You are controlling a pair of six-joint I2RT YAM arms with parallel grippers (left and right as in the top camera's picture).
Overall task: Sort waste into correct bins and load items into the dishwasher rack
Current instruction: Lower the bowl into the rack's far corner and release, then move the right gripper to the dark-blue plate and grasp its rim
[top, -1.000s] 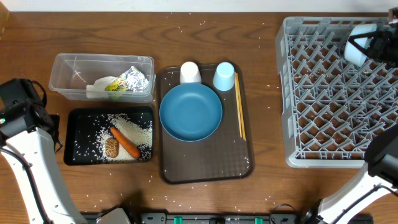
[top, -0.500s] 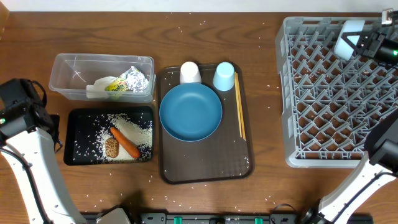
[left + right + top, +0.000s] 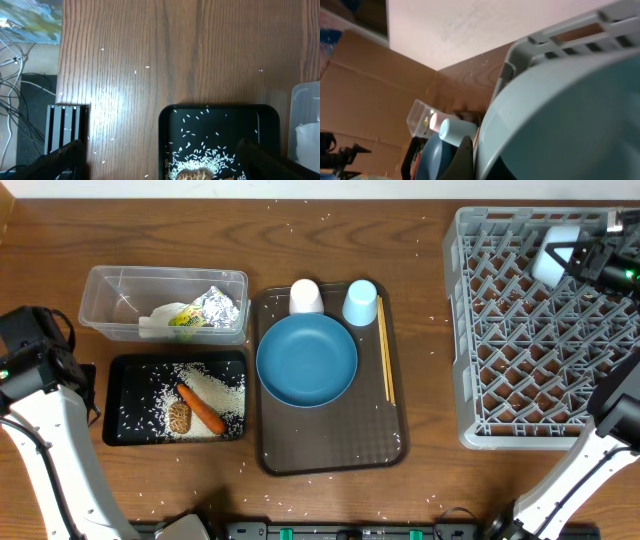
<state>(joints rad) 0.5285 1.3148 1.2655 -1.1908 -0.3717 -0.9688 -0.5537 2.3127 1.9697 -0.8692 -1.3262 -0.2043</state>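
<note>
Next, my right gripper brings the light-blue bowl down from its tilted hang above empty rack slots until it sits among them near the rack's far edge.
My right gripper (image 3: 578,258) is shut on the rim of the light-blue bowl (image 3: 555,252), holding it tilted over the middle of the far part of the grey dishwasher rack (image 3: 520,350). In the right wrist view the bowl (image 3: 560,110) fills the right side of the frame, with its rim between two dark fingers (image 3: 465,159). The dark blue plate (image 3: 306,360), white cup (image 3: 305,296), light blue cup (image 3: 360,302) and chopsticks (image 3: 385,350) lie on the brown tray (image 3: 330,450). My left gripper (image 3: 162,167) hangs open over the left edge of the black tray (image 3: 165,130), nothing between its fingers.
The black tray (image 3: 112,400) holds the carrot (image 3: 202,409), brown lump (image 3: 179,416) and rice (image 3: 215,385). The clear container (image 3: 100,280) holds foil (image 3: 222,307), the wrapper (image 3: 185,318) and the napkin (image 3: 152,327). Loose rice grains dot the table.
The right gripper has carried the bowl a little to the left over the rack's far part. The left arm has not moved.
</note>
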